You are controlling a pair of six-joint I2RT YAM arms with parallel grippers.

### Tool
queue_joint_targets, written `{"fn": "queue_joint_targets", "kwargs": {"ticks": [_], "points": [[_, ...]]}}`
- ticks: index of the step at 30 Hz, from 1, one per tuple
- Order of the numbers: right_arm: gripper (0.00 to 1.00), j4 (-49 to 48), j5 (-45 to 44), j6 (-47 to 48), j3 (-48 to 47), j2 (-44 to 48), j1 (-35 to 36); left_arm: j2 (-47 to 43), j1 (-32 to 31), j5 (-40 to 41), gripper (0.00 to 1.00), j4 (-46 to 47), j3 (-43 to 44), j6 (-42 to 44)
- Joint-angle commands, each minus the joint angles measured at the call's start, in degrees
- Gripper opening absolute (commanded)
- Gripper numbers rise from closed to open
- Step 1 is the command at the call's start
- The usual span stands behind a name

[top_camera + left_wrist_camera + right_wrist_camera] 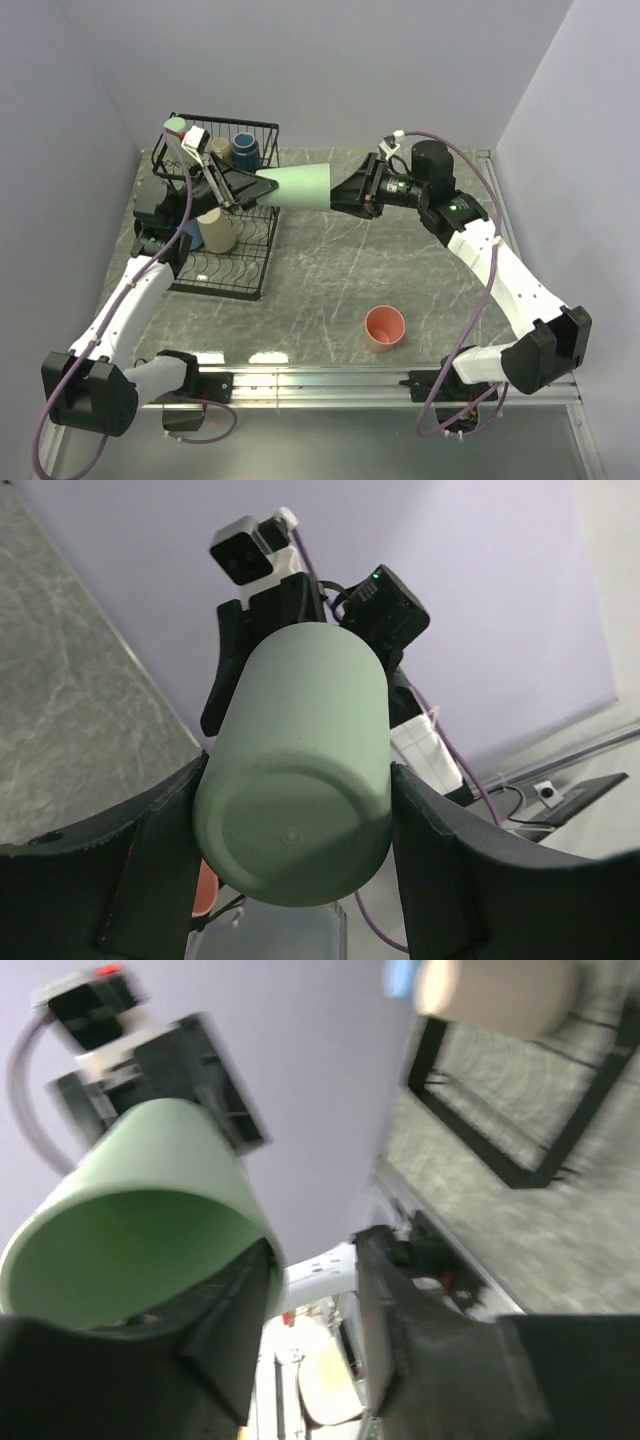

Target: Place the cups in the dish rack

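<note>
I need to turn the fingers of my left gripper down next and lower the cup onto the rack wires beside the beige tumbler (pixel 215 230) to let go of it, because those wires are empty below.
A pale green cup (pixel 298 186) hangs level in the air between my two grippers, right of the dish rack (pixel 262 272). My left gripper (pixel 262 187) is shut on its base end; in the left wrist view both fingers press the cup's sides (pixel 300 780). My right gripper (pixel 338 195) is at the rim end, open: one finger (pixel 225 1330) lies against the cup's wall (pixel 150 1210), the other stands apart. A salmon cup (pixel 385 327) stands upright on the table. A beige tumbler (pixel 215 230), a beige mug (pixel 220 148) and a dark-blue cup (pixel 245 151) are in the rack.
The rack stands at the table's back left, with a strip of table between it and the side wall. A small pale green thing (pixel 176 125) sits at its far left corner. A metal rail (pixel 330 378) runs along the near edge by the arm bases. The right wrist view is blurred.
</note>
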State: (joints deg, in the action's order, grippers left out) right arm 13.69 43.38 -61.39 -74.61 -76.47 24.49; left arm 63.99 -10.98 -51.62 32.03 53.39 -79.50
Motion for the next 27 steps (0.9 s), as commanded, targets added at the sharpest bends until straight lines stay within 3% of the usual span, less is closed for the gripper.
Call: {"fn": "queue_joint_targets", "kwargs": {"ticks": [1, 4, 5, 7, 8, 12, 18, 27], "points": [[0.48, 13.9, -6.9, 8.5, 1.0, 4.2, -5.7, -3.4, 3.1, -1.7, 0.17, -10.0, 4.9, 8.2], [0.48, 21.1, -9.7, 11.7, 6.8, 7.2, -12.9, -4.2, 6.1, -3.1, 0.05, -15.8, 5.5, 11.5], [0.48, 22.9, -11.9, 12.9, 9.1, 7.7, -14.6, -4.4, 6.2, -1.7, 0.00, -23.1, 6.2, 16.2], [0.46, 28.3, -14.8, 15.8, 10.8, 9.2, -17.0, -4.1, 6.1, 1.7, 0.00, -31.6, 10.1, 22.8], [0.44, 29.9, -16.4, 16.5, 12.2, 9.8, -18.1, -4.0, 6.1, 6.1, 0.00, -40.4, 12.1, 28.7], [0.40, 26.1, -12.7, 13.9, 18.2, 13.2, -18.0, -1.9, 6.1, 21.1, 0.00, -58.2, 17.1, 40.4], [0.34, 27.9, -13.8, 16.1, 19.9, 14.7, -17.8, 1.2, 5.0, 40.8, 0.00, -67.7, 21.0, 51.3], [0.28, 28.2, -13.6, 16.9, 19.6, 13.9, -16.9, 5.2, 1.1, 51.4, 0.00, -72.4, 22.8, 58.8]]}}
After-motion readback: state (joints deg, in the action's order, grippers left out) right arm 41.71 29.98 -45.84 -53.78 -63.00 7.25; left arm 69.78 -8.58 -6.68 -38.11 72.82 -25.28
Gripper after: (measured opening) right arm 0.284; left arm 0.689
